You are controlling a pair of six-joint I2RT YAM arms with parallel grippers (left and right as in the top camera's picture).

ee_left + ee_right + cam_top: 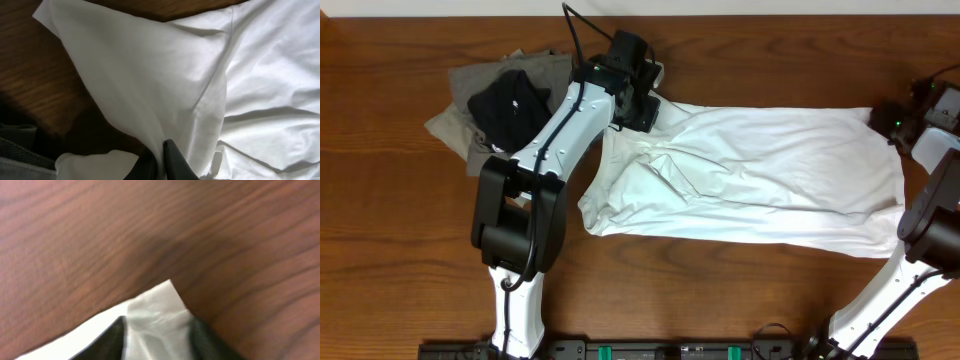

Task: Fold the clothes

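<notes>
My left gripper next draws the pinched corner back toward the base, over the garment's wrinkled near corner (607,214), and releases it there. The reason is the uncovered near edge.
A white garment (760,175) lies spread across the middle of the table, wrinkled at its left end. My left gripper (642,105) is shut on the garment's upper left corner; in the left wrist view the white cloth (165,90) hangs from the closed fingertips (162,162). My right gripper (892,118) is closing on the upper right corner; in the right wrist view a white cloth corner (157,312) sits between its dark fingers (156,340).
A heap of grey and black clothes (505,100) lies at the back left, beside the left arm. Brown wooden table (400,250) surrounds the garment. The arm bases stand at the front edge.
</notes>
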